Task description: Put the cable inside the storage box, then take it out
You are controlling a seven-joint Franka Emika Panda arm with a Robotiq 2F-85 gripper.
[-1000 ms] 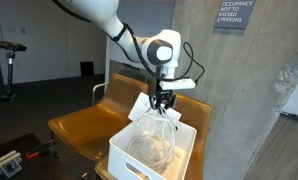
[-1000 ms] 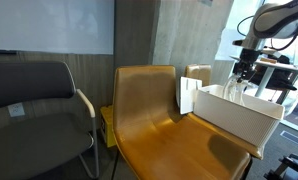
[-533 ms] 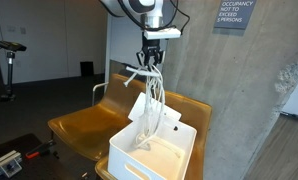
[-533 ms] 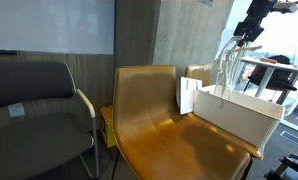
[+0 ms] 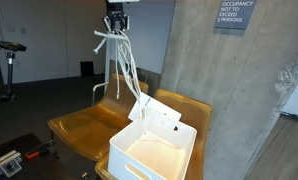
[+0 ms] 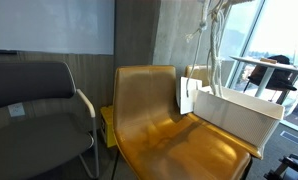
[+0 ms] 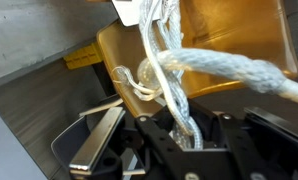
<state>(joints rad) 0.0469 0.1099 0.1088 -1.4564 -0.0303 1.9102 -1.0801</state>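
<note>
My gripper moves away from the box over the empty chair seat beside it next. Then it lowers and releases the braided cable, since that clear seat lies below my gripper.
The white cable point(image 5: 126, 62) hangs in loose strands from my gripper point(image 5: 115, 24) near the top of an exterior view, high above the yellow chair. Its lower ends still reach into the white storage box point(image 5: 139, 157), which stands open on the chair seat. In the other exterior view the cable point(image 6: 211, 45) hangs into the box point(image 6: 239, 112), and the gripper is out of frame. In the wrist view my gripper point(image 7: 185, 140) is shut on the braided cable point(image 7: 164, 75), which runs out from between the jaws.
The box stands on a yellow chair against a concrete pillar point(image 5: 229, 100). A white lid panel point(image 5: 161, 114) leans at the box's back edge. A grey chair point(image 6: 34, 110) stands to one side. A desk point(image 6: 269, 72) sits behind the box.
My gripper has risen steeply and moved away from above the box, lifting the cable partly out of the box. The box now looks nearly empty.
</note>
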